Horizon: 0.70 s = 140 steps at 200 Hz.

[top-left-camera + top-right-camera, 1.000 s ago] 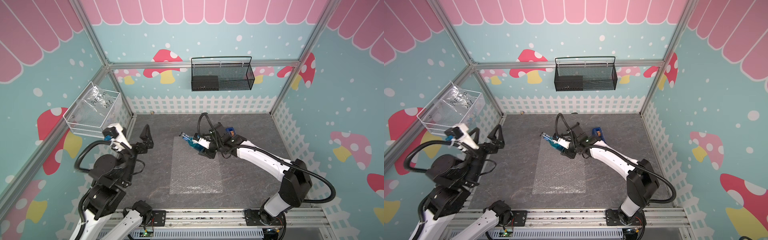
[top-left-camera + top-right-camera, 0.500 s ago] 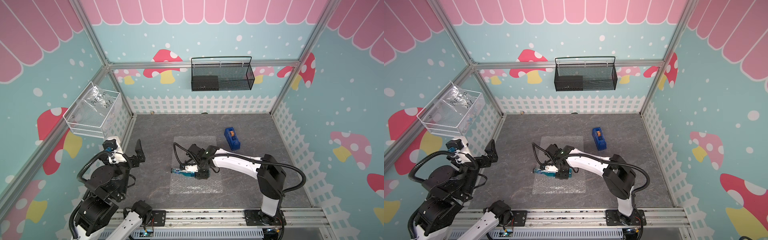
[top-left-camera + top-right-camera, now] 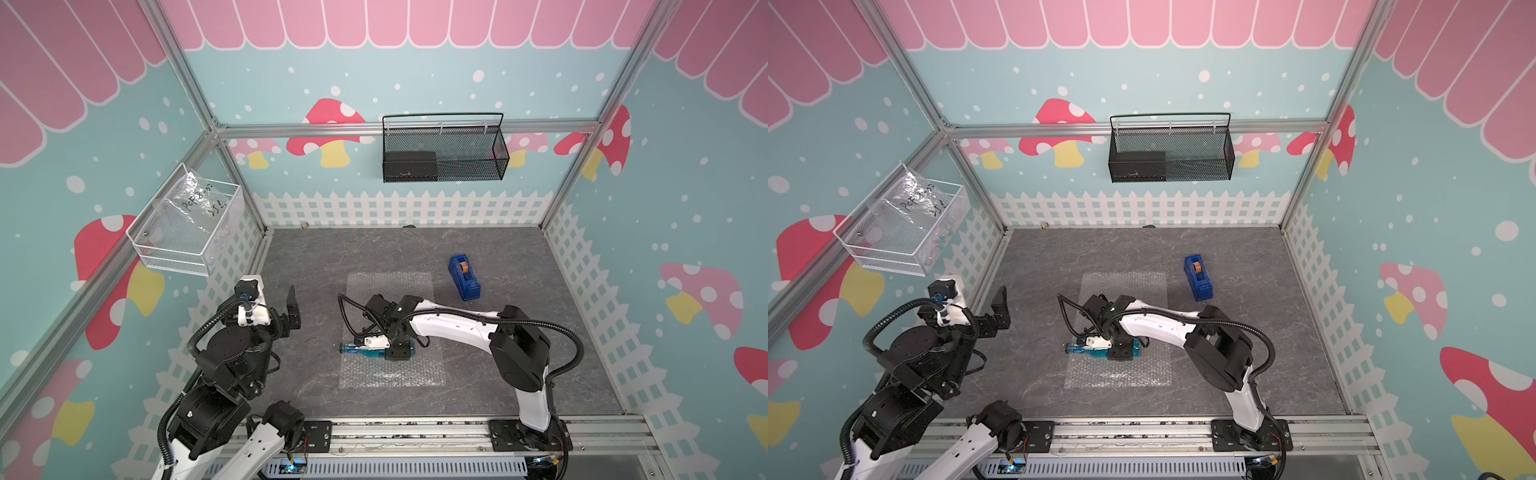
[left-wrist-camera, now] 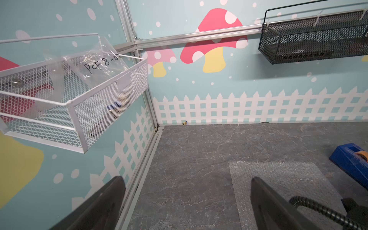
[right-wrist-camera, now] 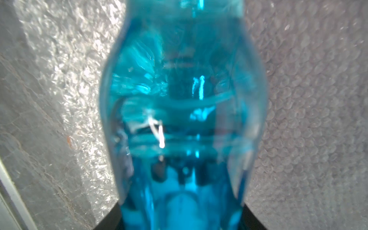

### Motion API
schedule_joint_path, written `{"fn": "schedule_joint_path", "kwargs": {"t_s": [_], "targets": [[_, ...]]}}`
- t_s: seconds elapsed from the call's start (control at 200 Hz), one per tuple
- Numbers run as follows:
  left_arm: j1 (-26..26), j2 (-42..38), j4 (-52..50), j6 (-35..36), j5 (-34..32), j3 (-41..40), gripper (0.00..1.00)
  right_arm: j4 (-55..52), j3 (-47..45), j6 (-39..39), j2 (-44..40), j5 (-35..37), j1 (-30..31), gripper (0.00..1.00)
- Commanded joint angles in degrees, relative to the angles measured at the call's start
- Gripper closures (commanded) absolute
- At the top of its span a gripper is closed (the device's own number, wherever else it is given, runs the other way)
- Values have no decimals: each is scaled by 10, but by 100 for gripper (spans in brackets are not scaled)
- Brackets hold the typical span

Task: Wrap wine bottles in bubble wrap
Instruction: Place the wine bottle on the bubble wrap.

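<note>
My right gripper will next move down gently onto the front half of the bubble wrap and let go of the bottle's body, because the bubble wrap lies flat under the bottle's body.
The wine bottle, translucent bright blue, lies on its side across the front half of the bubble wrap. Its neck points left, past the sheet's left edge. My right gripper is shut on the bottle's body from above. In the right wrist view the bottle fills the middle, with a dark finger at each side and bubble wrap beneath. My left gripper hangs open and empty over bare floor near the left wall.
A solid blue tape dispenser stands behind and right of the sheet. A white wire basket holding a plastic bag hangs on the left wall. A black mesh basket hangs on the back wall.
My right arm has carried the bottle from the sheet's far end down onto its front half. My left arm has drawn back and lowered near the left wall.
</note>
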Motion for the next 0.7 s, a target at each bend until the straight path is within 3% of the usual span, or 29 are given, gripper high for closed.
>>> {"fn": "schedule_joint_path", "kwargs": {"t_s": [0.0, 0.696], "targets": [[3, -15, 12, 16, 6, -9, 0, 20, -1, -20, -15, 2, 3, 95], [3, 1, 13, 15, 7, -10, 0, 113, -60, -53, -34, -2, 1, 96]]}}
